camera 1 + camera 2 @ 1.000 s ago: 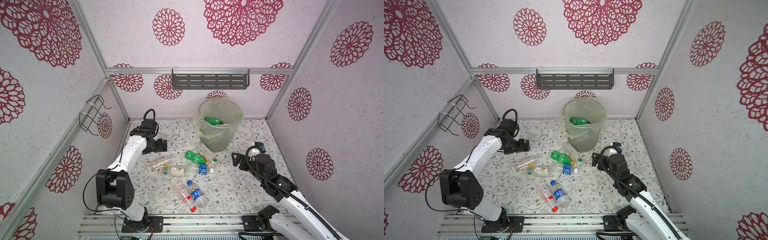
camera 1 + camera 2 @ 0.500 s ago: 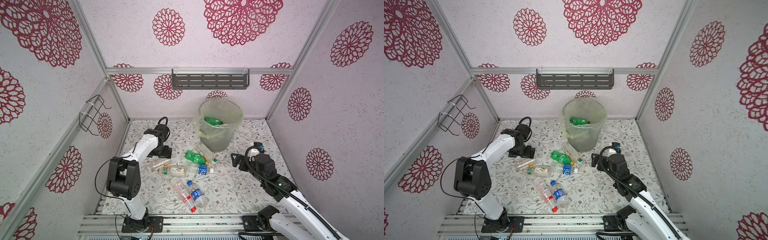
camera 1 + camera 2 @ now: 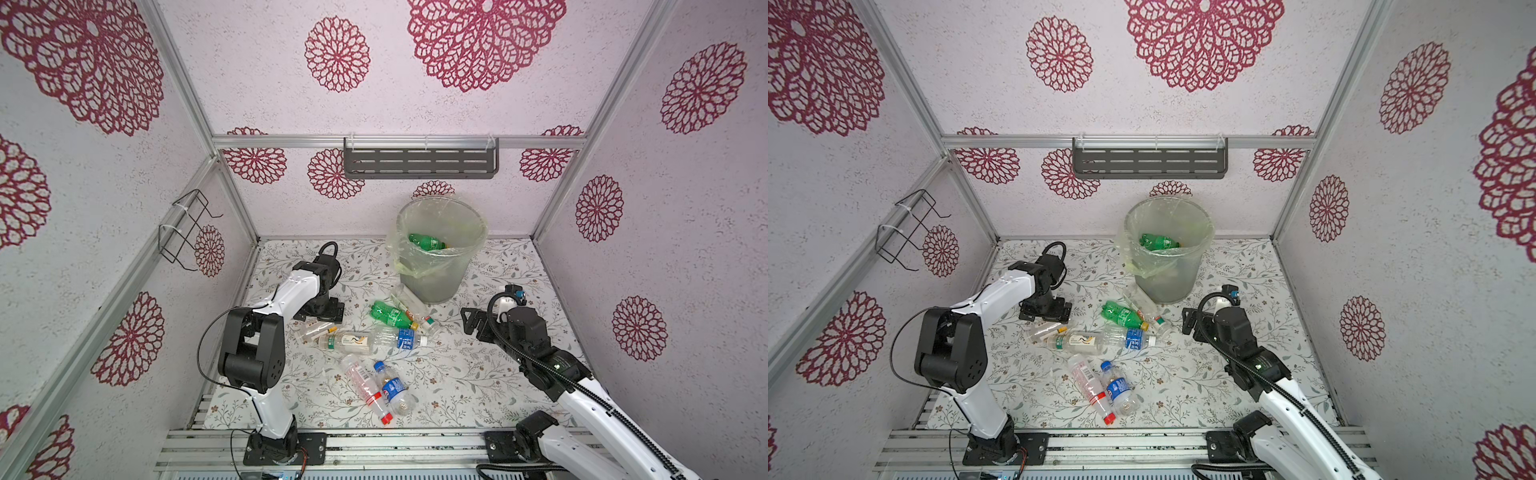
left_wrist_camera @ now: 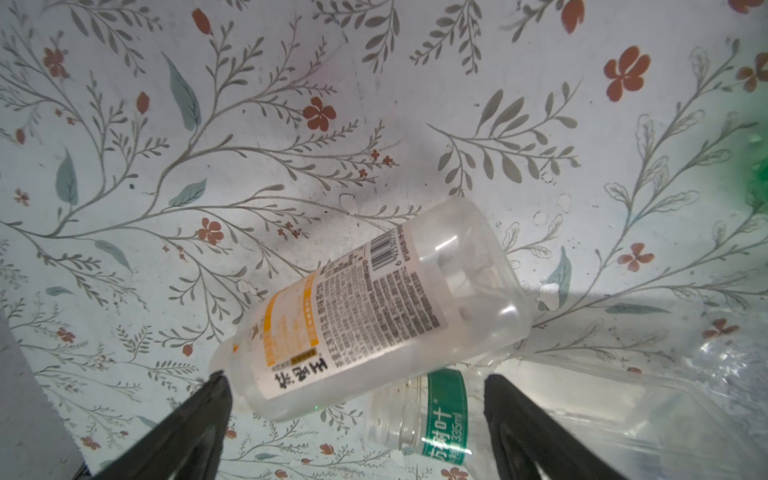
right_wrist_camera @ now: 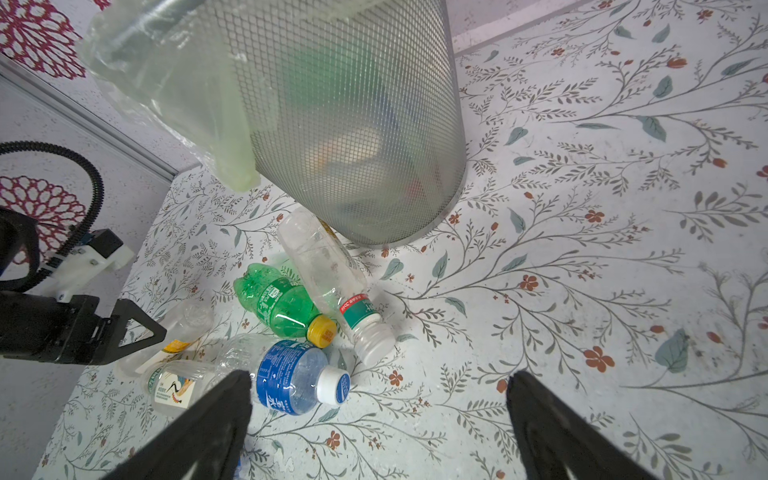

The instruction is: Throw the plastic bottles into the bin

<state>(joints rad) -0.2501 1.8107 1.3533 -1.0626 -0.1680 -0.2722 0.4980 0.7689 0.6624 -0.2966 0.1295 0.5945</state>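
Note:
One gripper finger hangs over the green-banded bottle. My left gripper will therefore move down next, easing toward the wire rack, onto the clear bottle's labelled body (image 3: 320, 331) (image 4: 336, 320) below it.
The grey mesh bin (image 3: 436, 274) with its yellowish bag stands at the back, a green bottle (image 3: 426, 242) inside it. Several plastic bottles lie in front of it: a green one (image 3: 390, 313), a blue-labelled one (image 3: 401, 337), a red-capped one (image 3: 365, 386). My left gripper (image 3: 318, 319) hangs open just over a clear bottle with an orange and white label (image 4: 374, 307), its fingertips either side of that bottle's neck end and a green-banded bottle (image 4: 440, 415). My right gripper (image 5: 380, 376) is open and empty, held high beside the blue-labelled bottle (image 5: 291, 376), right of the pile.
A dark slotted shelf (image 3: 419, 162) hangs on the back wall and a black wire rack (image 3: 187, 228) on the left wall. The bag's loose flap (image 5: 199, 104) drapes down the bin's left side. Patterned floor lies bare to the right of the bin (image 5: 623, 208).
My left arm has come down over the orange-labelled bottle. The right arm and the bottles have not moved.

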